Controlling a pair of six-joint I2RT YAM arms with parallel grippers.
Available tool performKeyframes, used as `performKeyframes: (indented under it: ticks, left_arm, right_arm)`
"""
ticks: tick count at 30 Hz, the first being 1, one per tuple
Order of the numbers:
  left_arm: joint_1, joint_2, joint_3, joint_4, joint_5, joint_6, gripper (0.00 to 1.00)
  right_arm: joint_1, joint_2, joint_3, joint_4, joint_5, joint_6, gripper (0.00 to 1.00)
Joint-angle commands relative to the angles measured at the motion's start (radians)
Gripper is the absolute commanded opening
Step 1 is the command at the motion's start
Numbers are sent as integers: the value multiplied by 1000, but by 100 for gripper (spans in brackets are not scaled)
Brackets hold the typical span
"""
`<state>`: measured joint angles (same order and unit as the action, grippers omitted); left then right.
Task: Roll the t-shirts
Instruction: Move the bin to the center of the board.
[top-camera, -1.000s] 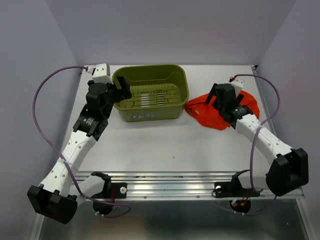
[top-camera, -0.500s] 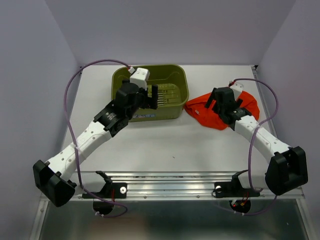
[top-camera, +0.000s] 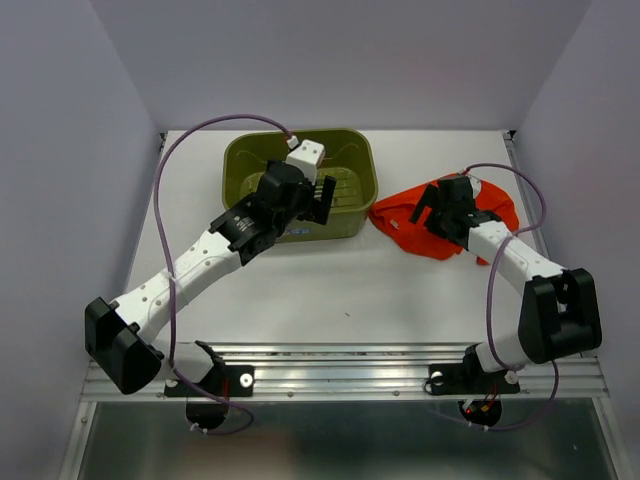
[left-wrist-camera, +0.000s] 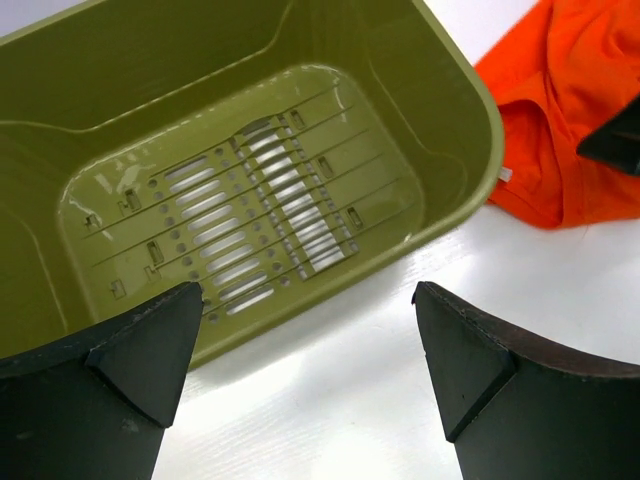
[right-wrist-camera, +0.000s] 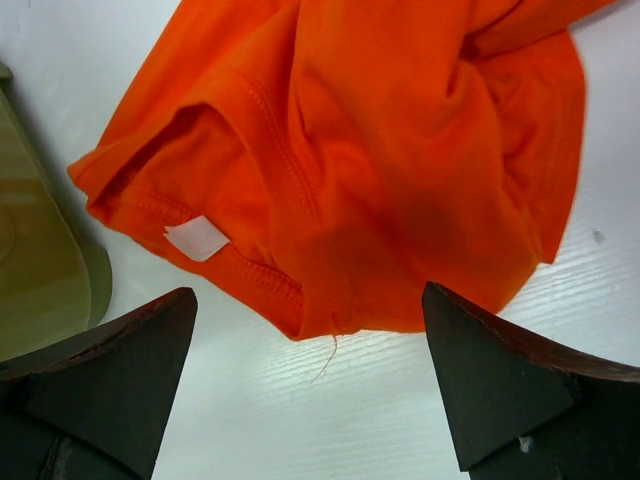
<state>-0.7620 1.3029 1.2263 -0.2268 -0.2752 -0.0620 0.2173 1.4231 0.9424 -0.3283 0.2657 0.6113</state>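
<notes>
The right gripper moves down and away from my base next, past the near hem, onto the orange-red shirt's middle fold (top-camera: 421, 213) (right-wrist-camera: 328, 168).
The orange-red t-shirt (top-camera: 405, 228) lies crumpled on the white table, right of the olive-green basket (top-camera: 300, 137). My right gripper (top-camera: 428, 205) hovers over the shirt's left part, open and holding nothing. In the right wrist view the shirt (right-wrist-camera: 380, 170) fills the upper frame, its hem and a white label (right-wrist-camera: 197, 238) just beyond the open right gripper (right-wrist-camera: 305, 350). My left gripper (top-camera: 322, 198) hangs open over the basket's front right wall. The left wrist view shows the left gripper (left-wrist-camera: 305, 340) above bare table, the basket (left-wrist-camera: 455, 90) ahead and the shirt (left-wrist-camera: 560, 120) at upper right.
The basket holds nothing and has a slotted floor (left-wrist-camera: 250, 210). Its right corner (right-wrist-camera: 40, 260) sits close to the shirt's left edge. Purple cables (top-camera: 175, 160) loop from both arms. Grey walls close in the table on three sides, and a metal rail (top-camera: 340, 365) runs along the near edge.
My left arm swung right from the basket's left side to over its front right wall. The right arm's elbow folded toward its base, while its gripper stayed over the shirt.
</notes>
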Motion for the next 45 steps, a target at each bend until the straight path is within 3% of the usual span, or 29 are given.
performKeyframes:
  ticks: [1,4,10,17,20,21,22,25,26,34,38,45]
  left_arm:
    - [81,10,76,11,11,-47,99]
    - [196,42,110,-23,68,-113,99]
    - [236,68,133,-49,97,-131,99]
    - [236,62,131,-63,120,-140,99]
    - [234,45,124,-59,166,-118,99]
    - [234,42,121,-57,180,-110,99]
    - [230,39,121,-55,215,-102,99]
    - [181,45,142,-58,249,-59,99]
    - [158,53,154,-62,254,-46,98]
    - [-29,205,310,-69,574,37,95]
    - [-79,375,438,-42,562,13,95]
    - [-77,754,1011,-198,427,10,95]
  right_arm:
    - [4,10,61,40,-111,-30,100]
    - [4,16,68,38,-67,-38,100]
    - [-5,126,153,-47,153,-50,100]
    - [-58,361,269,-46,95,-50,96]
    - [-58,416,289,-44,17,-53,62]
    - [-58,418,285,-29,-9,-54,37]
    - [-58,413,273,-15,-64,-54,26]
    - [-58,314,205,47,-166,-54,3]
    - [-58,286,193,55,-175,-50,1]
    - [-105,83,101,19,30,48,1]
    - [-165,82,69,-26,44,91,1]
    - [-174,11,-4,-29,9,116,1]
